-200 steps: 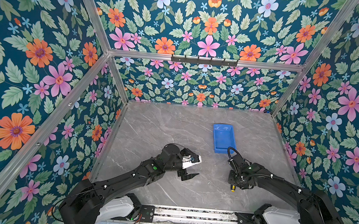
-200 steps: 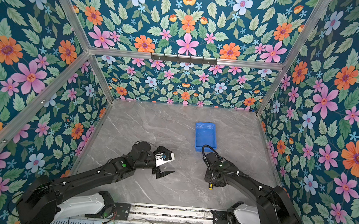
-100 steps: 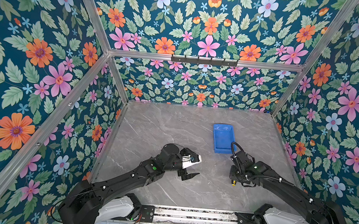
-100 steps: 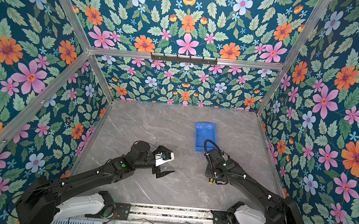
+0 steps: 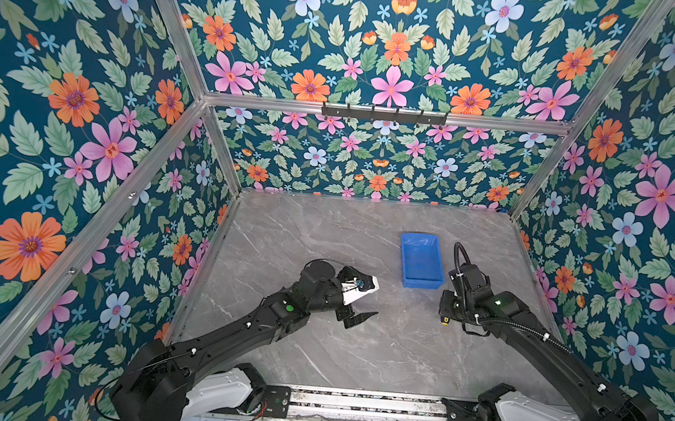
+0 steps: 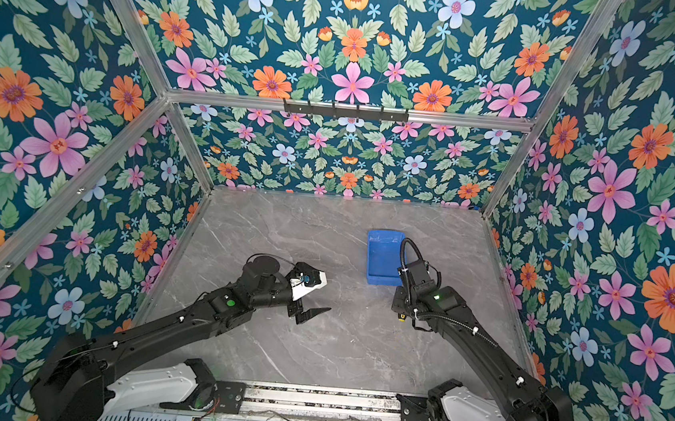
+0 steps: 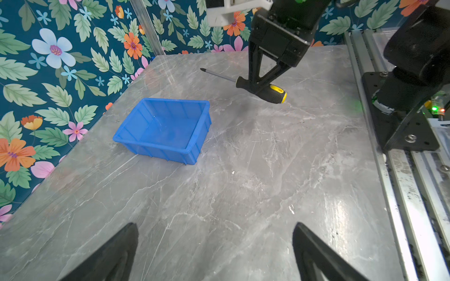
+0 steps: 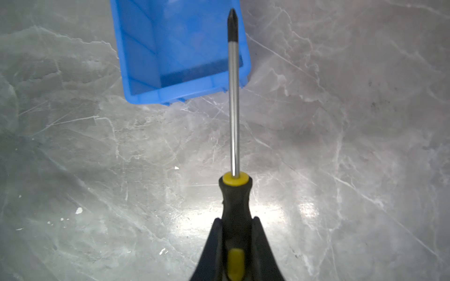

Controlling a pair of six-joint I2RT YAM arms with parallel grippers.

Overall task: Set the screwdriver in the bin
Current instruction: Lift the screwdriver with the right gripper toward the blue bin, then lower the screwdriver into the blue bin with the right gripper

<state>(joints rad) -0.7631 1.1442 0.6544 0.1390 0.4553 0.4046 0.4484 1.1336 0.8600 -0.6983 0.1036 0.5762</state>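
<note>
The handle of the screwdriver (image 8: 234, 194) is still hanging outside the bin's rim. My right gripper should next move outward and over the blue bin's empty bottom, then go down and release the screwdriver.
My right gripper (image 8: 235, 220) is shut on the black-and-yellow handle of the screwdriver (image 8: 234, 194). The screwdriver is held level, a little above the marble table. Its thin shaft points at the blue bin (image 8: 136, 73), and the tip lies over the bin's near right corner. In both top views the right gripper (image 5: 445, 312) (image 6: 401, 309) hangs just in front of the bin (image 5: 421, 284) (image 6: 381, 281), which holds nothing; only the screwdriver's yellow butt (image 5: 446, 321) shows. In the left wrist view the screwdriver (image 7: 270, 93) sits beyond the bin (image 7: 192, 152). My left gripper (image 5: 369, 299) (image 7: 215, 226) is open with nothing in it, at mid-table.
Floral walls close off the table on the left, back and right. An aluminium rail (image 5: 352, 404) carrying both arm bases runs along the front edge. The right arm's base (image 7: 409, 121) stands on the rail.
My right gripper, shut on the screwdriver, has moved away from the front edge toward the bin. The left arm has moved slightly toward the back.
</note>
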